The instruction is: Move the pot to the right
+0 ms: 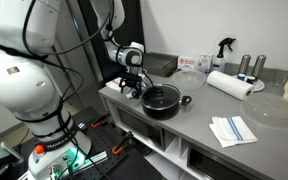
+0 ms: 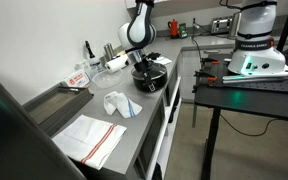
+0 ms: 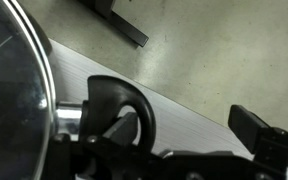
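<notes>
The other finger of my gripper is already by the pot's loop, so my gripper should move slightly toward the pot and close its far finger onto the black loop handle point(image 3: 124, 100).
The black pot point(image 1: 162, 100) with its glass lid stands near the end of the grey counter point(image 1: 199, 125); it also shows in an exterior view point(image 2: 150, 76). My gripper point(image 1: 132, 88) is low beside the pot, at its side handle, seen too in an exterior view point(image 2: 141, 62). In the wrist view the lid's rim point(image 3: 19, 90) fills the left and the black loop handle point(image 3: 124, 100) sits at centre. My gripper point(image 3: 189, 130) is open: one finger lies by the handle loop, the other is far off to the right. Nothing is gripped.
On the counter beyond the pot are a clear plastic container point(image 1: 189, 80), a paper towel roll point(image 1: 229, 84), a flat round lid point(image 1: 271, 110), a folded cloth point(image 1: 231, 130) and a spray bottle point(image 1: 225, 50). A striped towel point(image 2: 92, 138) lies further along.
</notes>
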Controlling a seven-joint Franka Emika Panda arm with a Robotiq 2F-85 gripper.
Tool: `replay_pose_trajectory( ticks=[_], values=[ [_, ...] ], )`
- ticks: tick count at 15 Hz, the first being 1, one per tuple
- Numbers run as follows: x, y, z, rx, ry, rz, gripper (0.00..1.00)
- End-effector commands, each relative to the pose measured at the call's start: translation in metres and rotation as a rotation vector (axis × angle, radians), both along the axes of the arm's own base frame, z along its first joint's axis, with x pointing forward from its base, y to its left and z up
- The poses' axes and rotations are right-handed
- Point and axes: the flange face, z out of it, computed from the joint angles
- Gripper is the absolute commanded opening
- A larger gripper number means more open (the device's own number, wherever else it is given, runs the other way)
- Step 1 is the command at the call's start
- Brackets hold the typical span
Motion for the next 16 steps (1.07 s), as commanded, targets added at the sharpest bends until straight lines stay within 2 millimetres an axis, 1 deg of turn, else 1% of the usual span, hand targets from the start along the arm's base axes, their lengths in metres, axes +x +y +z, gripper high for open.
replay_pose_trajectory(
  ticks=[1, 4, 9, 10, 11, 13, 15, 16],
  values=[
    [0.0062, 0.0046, 0.0035, 0.022, -0.006, 0.008, 1.00],
    [0.0062, 0.0067, 0.0008, 0.023, 0.000, 0.010, 1.00],
    [0.0090, 0.0036, 0.0003, 0.023, 0.003, 0.000, 1.00],
    [0.0096, 0.0035, 0.0007, 0.023, 0.003, -0.002, 0.94],
    [0.0104, 0.0029, 0.0011, 0.023, 0.001, -0.004, 0.72],
    [0.0122, 0.0013, 0.0020, 0.024, 0.000, -0.009, 0.69],
    [0.0139, -0.0003, 0.0024, 0.024, -0.003, -0.013, 0.55],
    [0.0146, -0.0017, 0.0027, 0.024, -0.004, -0.016, 0.46]
  ],
)
